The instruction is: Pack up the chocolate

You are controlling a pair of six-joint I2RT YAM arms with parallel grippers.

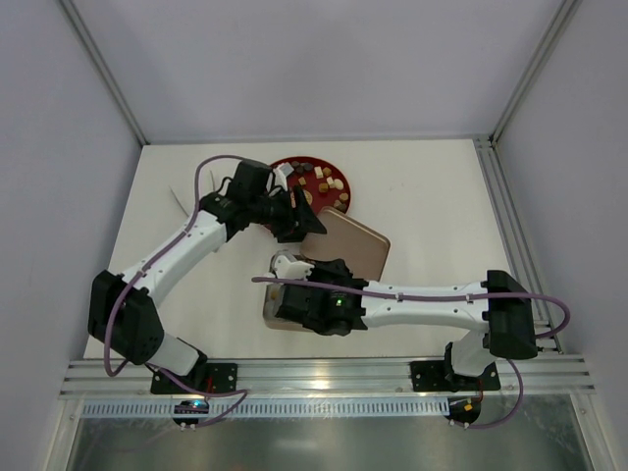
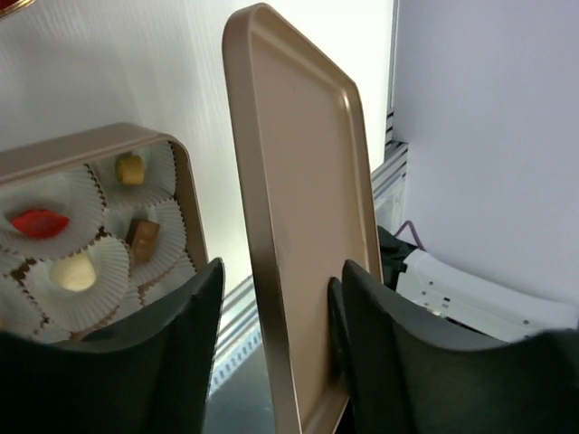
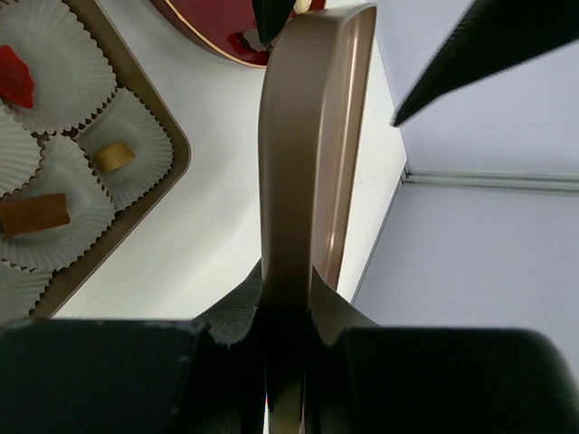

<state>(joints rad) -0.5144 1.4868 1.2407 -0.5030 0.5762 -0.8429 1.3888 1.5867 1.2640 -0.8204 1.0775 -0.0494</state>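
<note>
I will next turn my right gripper to swing the lid over the gold box, then lower and release it there, because the chocolates inside lie uncovered.
Several small chocolates [image 1: 324, 182] lie on a red plate [image 1: 285, 169] at the back. A gold box [image 1: 273, 319] sits under my right arm; its white paper cups hold a yellow [image 2: 130, 167], a brown [image 2: 142, 232], a cream [image 2: 72, 271] and a red [image 2: 38, 221] piece. The box [image 3: 154, 108] also shows in the right wrist view. The gold lid [image 1: 353, 245] is held tilted between plate and box. My right gripper [image 3: 288, 276] is shut on the lid's edge [image 3: 312, 136]. My left gripper [image 2: 282, 267] is open astride the lid [image 2: 298, 181]; one finger [image 2: 362, 316] touches it.
A thin white object [image 1: 182, 201] lies left of the left arm. An aluminium rail [image 1: 324, 378] runs along the near edge and a frame rail [image 1: 500, 196] along the right side. White walls enclose the table.
</note>
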